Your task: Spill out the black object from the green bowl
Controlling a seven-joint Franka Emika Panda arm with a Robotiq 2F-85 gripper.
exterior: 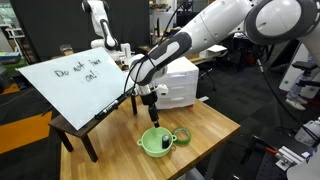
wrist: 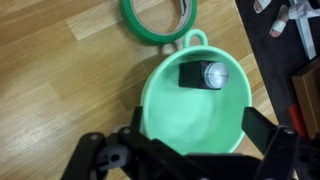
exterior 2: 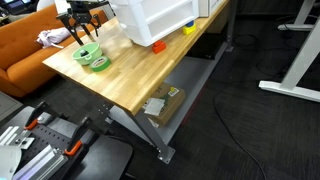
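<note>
I need to move my gripper down over both sides of the green bowl's rim facing the white box [wrist: 148, 115] and close it, because that rim is below my gripper, between its open fingers.
The green bowl [wrist: 172, 112] stands on the wooden table, seen in both exterior views [exterior: 153, 142] [exterior 2: 86, 54]. The black object [wrist: 203, 75], a small dark block with a silvery round part, lies inside the bowl against its far wall. My gripper [wrist: 197, 125] is open and hangs just above the bowl, one finger on each side of its near part. It holds nothing. It shows in both exterior views [exterior: 150, 101] [exterior 2: 80, 28]. The bowl has a small loop handle towards the green ring.
A green ring of tape [wrist: 160, 15] lies flat beside the bowl [exterior: 181, 136] [exterior 2: 98, 63]. A white box [exterior: 180, 85] stands behind on the table. A tilted whiteboard [exterior: 75, 80] stands to one side. The table edge [wrist: 255, 70] is close to the bowl.
</note>
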